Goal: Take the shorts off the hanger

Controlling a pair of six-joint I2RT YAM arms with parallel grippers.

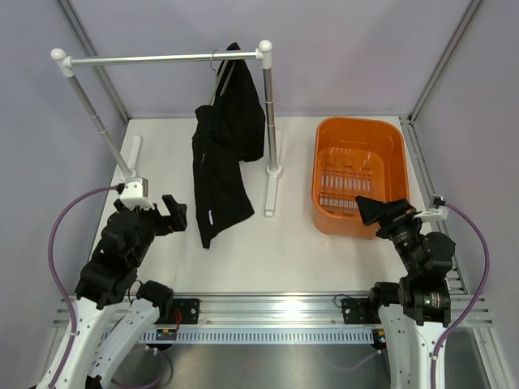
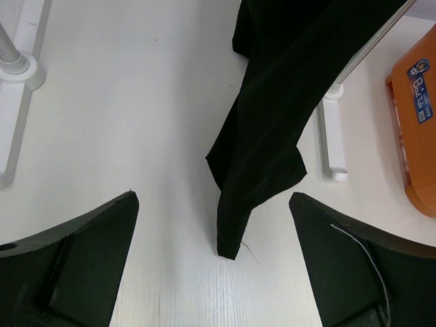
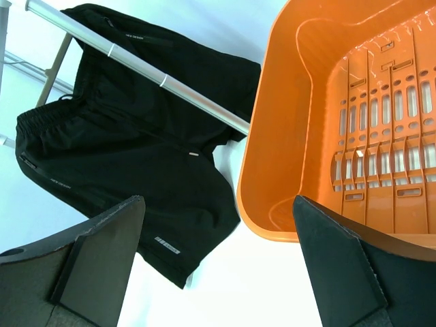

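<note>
The shorts hang from the silver bar by the hanger, so the robot's left gripper should next move up and outward to the hanger just below its hook and close there.
The black shorts hang from the thin hanger, whose hook sits on the silver rail. Their lower leg reaches the table, with a small white mark near the hem. My left gripper is open and empty, left of the lower hem and apart from it. In the left wrist view the shorts hang ahead of the open left gripper. My right gripper is open and empty over the orange tub's near edge. The right wrist view shows the shorts beyond the open right gripper.
The orange tub stands at the right; it also shows in the right wrist view and the left wrist view. The rack's right post foot rests beside the shorts, its left foot at the far left.
</note>
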